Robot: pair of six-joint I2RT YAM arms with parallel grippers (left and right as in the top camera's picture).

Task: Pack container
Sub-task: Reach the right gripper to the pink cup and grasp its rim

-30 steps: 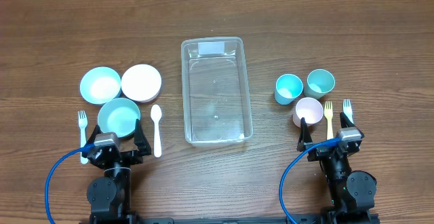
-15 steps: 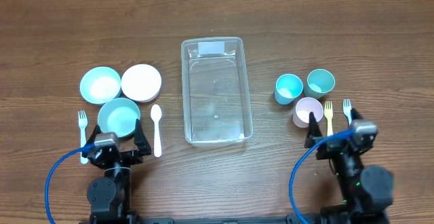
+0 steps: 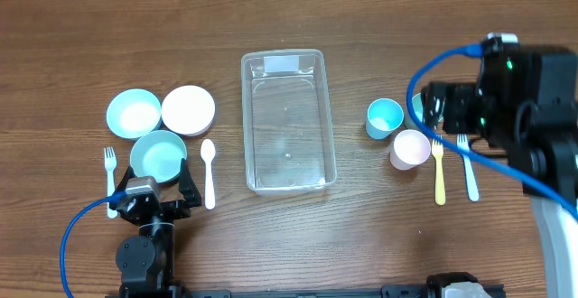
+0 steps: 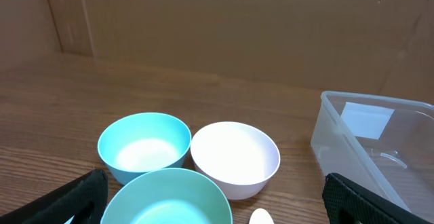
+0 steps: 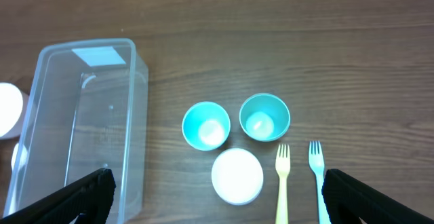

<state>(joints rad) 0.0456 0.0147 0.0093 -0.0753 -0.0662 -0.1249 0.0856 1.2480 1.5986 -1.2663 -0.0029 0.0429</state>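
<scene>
The robot's right gripper should next lower onto the rim of the pale cup on the side by the yellow fork, since the cup stands with its opening up, far below the gripper's open fingers.
The clear container (image 3: 287, 135) lies empty in the middle of the table, its whitish label at the far end. It also shows in the left wrist view as the container (image 4: 369, 142) and in the right wrist view as the container (image 5: 74, 122). My left gripper (image 3: 149, 182) rests low at the front left, open, its fingers either side of a green bowl (image 4: 166, 197) with nothing held. High over the cups at the right hangs my right gripper (image 3: 442, 108), looking straight down. It is open and empty (image 5: 220, 200).
On the left are a blue bowl (image 3: 134, 113), a white bowl (image 3: 188, 108), a pale fork (image 3: 110, 167) and a white spoon (image 3: 209, 172). On the right are a blue cup (image 5: 206, 125), a teal cup (image 5: 264, 117), a pale cup (image 5: 237, 176), a yellow fork (image 5: 283, 183) and a blue fork (image 5: 317, 176).
My right arm has risen from the table's front edge and swung away from it, to hang above the cups and forks. The left arm has not moved.
</scene>
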